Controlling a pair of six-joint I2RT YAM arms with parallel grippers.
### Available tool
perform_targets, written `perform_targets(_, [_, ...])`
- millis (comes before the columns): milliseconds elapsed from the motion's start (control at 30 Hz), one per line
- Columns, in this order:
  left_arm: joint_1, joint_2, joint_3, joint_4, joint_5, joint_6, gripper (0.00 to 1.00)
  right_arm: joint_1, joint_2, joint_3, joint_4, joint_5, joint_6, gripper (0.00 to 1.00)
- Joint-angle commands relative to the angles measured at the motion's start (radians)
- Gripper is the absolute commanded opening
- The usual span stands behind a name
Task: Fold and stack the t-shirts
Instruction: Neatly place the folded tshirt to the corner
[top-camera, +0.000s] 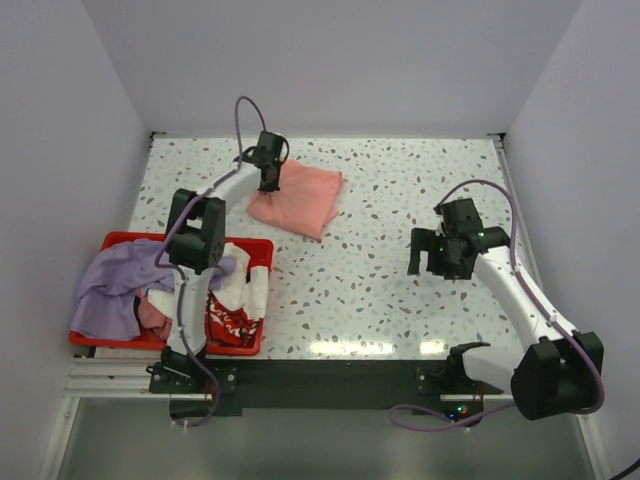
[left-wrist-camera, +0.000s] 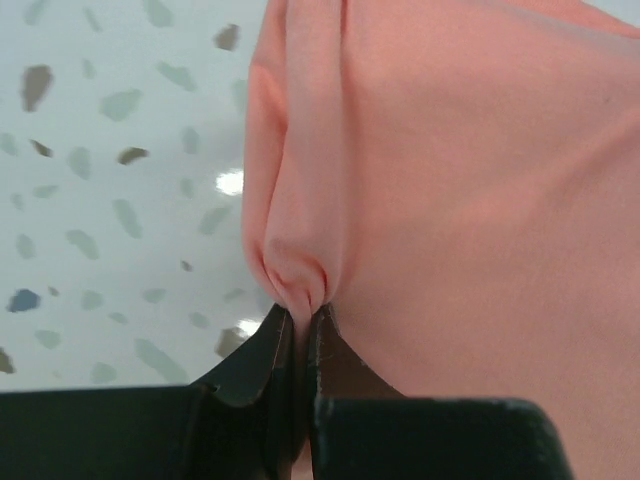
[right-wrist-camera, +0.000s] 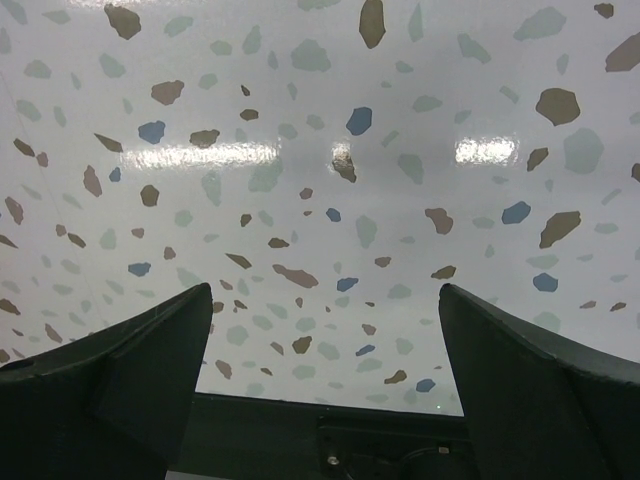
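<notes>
I will next drag the folded pink t-shirt with my left gripper to the bare far corner of the table beyond the crate, to the left in the top view.
A folded salmon-pink t-shirt (top-camera: 300, 197) lies on the speckled table toward the back, left of centre. My left gripper (top-camera: 268, 180) is at its left edge, shut on a pinched fold of that pink cloth (left-wrist-camera: 295, 270); in the left wrist view the gripper (left-wrist-camera: 300, 318) has its black jaws pressed together with the fabric bunched between them. A lavender-purple t-shirt (top-camera: 115, 285) and a white t-shirt with red print (top-camera: 238, 300) lie in a red crate at the front left. My right gripper (top-camera: 428, 257) hovers over bare table at the right, open (right-wrist-camera: 325, 300), holding nothing.
The red plastic crate (top-camera: 255, 246) stands at the table's front-left corner, the left arm's elbow above it. White walls close in the table on the left, back and right. The right wrist view holds speckled tabletop (right-wrist-camera: 330, 170) and the table's black front edge.
</notes>
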Motion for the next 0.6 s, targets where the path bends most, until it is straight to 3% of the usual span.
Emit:
perform_targets(0, [0.082, -0.011, 0.062, 0.006, -0.025, 0.139, 0.0, -0.002, 0.02, 0.05, 0.019, 0.031, -0.01, 0.99])
perform_targets(567, [0.461, 0.236, 0.419, -0.039, -0.028, 0.203, 0.0, -0.002, 0.073, 0.148, -0.047, 0.11, 0.013, 0.99])
